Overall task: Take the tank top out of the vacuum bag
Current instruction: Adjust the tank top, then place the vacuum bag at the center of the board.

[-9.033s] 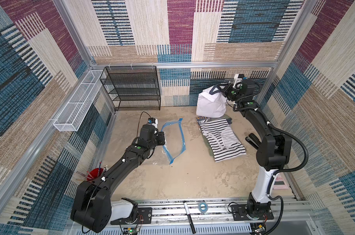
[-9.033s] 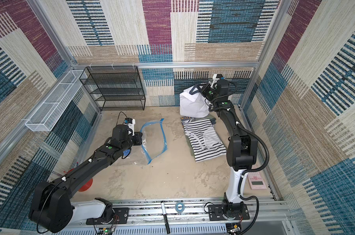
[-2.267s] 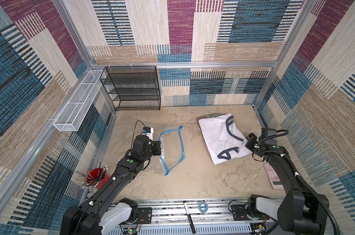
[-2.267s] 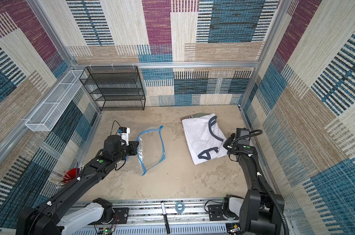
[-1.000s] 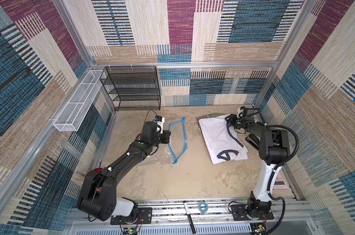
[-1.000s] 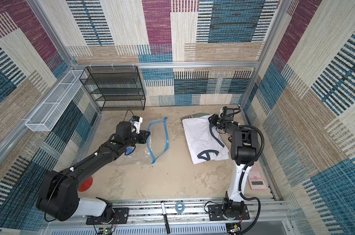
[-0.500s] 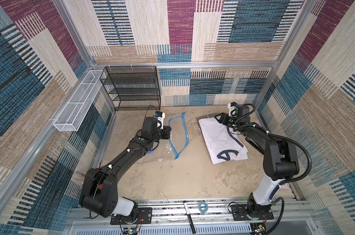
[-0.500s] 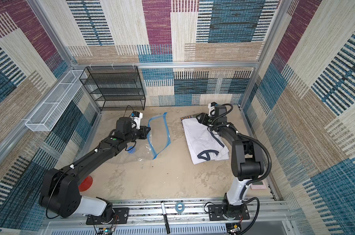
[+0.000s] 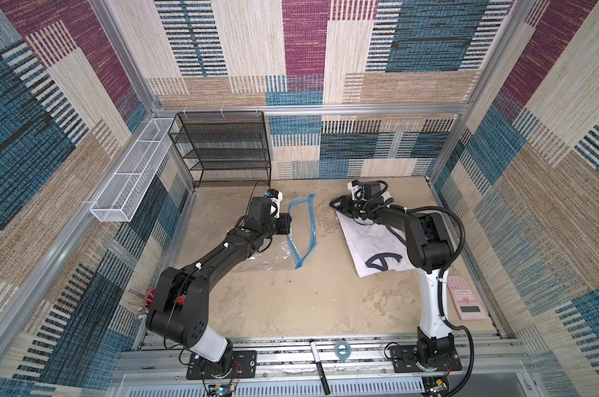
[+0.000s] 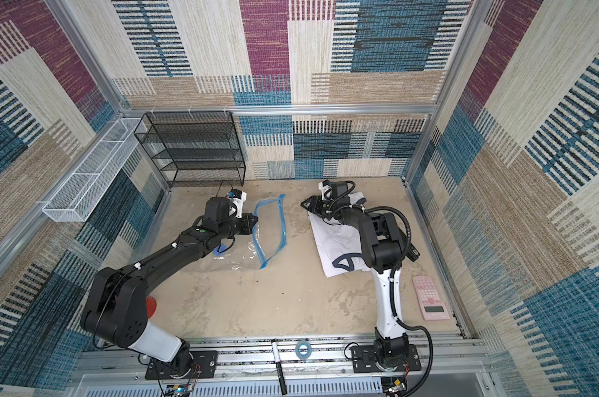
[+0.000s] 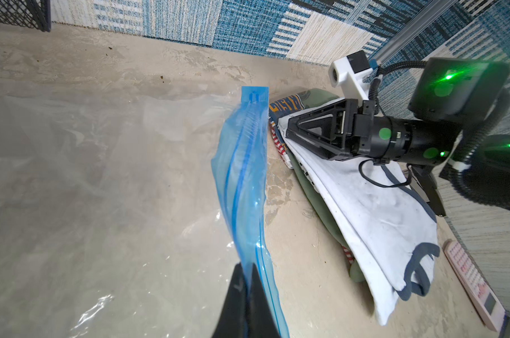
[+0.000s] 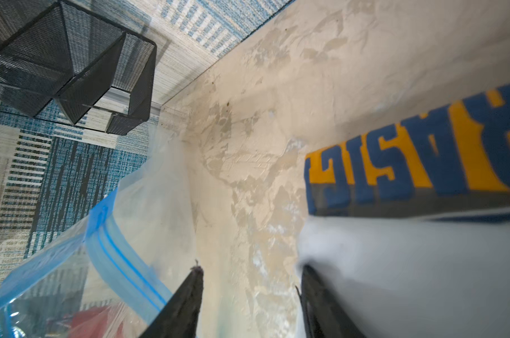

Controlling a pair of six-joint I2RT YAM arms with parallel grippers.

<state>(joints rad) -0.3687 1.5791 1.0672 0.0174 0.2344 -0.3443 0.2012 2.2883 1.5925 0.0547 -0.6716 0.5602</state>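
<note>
The zip loop's far corner (image 11: 255,94) lies outward and the tank top is out, so the left gripper will next carry the zip strip (image 11: 242,164) outward toward the pile and let go of it.
The vacuum bag (image 9: 274,256) is clear plastic and lies at the left centre in both top views. Its blue zip strip (image 10: 270,230) stands up in an open loop. My left gripper (image 11: 247,269) is shut on that strip (image 11: 242,164), also seen in a top view (image 9: 289,223). The tank top (image 9: 373,247), white with navy trim, lies outside the bag on a pile of clothes at the right (image 11: 365,210). My right gripper (image 9: 334,203) hangs open at the pile's far left corner, pointing toward the bag. Nothing sits between its fingers (image 12: 251,278).
A green garment with blue and yellow lettering (image 11: 289,104) lies under the tank top. A black mesh shelf (image 9: 222,151) stands at the back left, beside a white wire basket (image 9: 130,172) on the left wall. A pink calculator (image 9: 466,297) lies front right, a red cup (image 10: 150,306) by the left arm's base.
My right gripper has moved left across the tank top to the pile's corner near the bag. The left gripper has carried the zip strip slightly right and back.
</note>
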